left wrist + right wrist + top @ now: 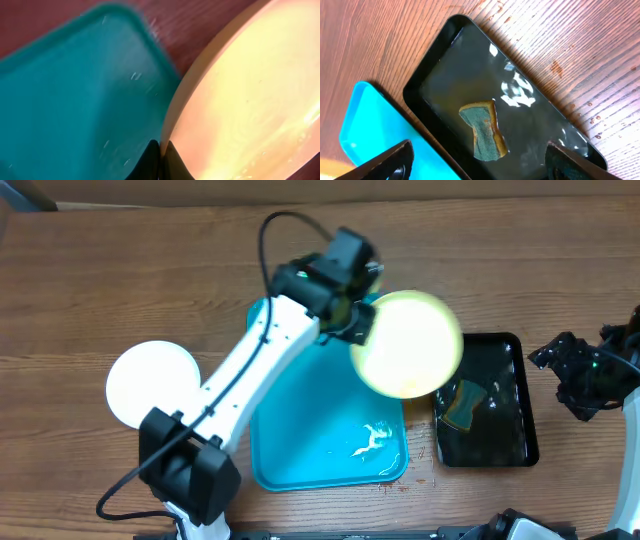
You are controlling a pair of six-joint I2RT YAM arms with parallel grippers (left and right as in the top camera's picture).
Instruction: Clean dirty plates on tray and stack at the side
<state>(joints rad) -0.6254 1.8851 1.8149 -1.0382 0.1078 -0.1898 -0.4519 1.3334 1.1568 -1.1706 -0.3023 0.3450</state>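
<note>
My left gripper carries the plate across and down onto the white plate (pixel 152 382) next, then releases it, since that lies below it and to its left in the overhead view.
My left gripper (pixel 352 320) is shut on the rim of the pale yellow-green plate (pixel 408 344) and holds it tilted above the right part of the turquoise tray (pixel 290 450). In the left wrist view the fingers (pixel 161 159) pinch the plate's edge (pixel 250 95) over the tray (pixel 65 100). A white plate (pixel 152 382) lies on the table left of the tray. My right gripper (pixel 585 375) is open and empty, right of the black tray; in its wrist view the fingers (pixel 480 162) show wide apart, with the sponge farther off between them. The third plate is not in view.
A black tray (pixel 500 410) with water and a green-yellow sponge (pixel 464 404) stands right of the turquoise tray; it also shows in the right wrist view (pixel 450 65) with the sponge (pixel 482 130). White glare (pixel 372 440) shows on the wet turquoise tray. Droplets dot the wood.
</note>
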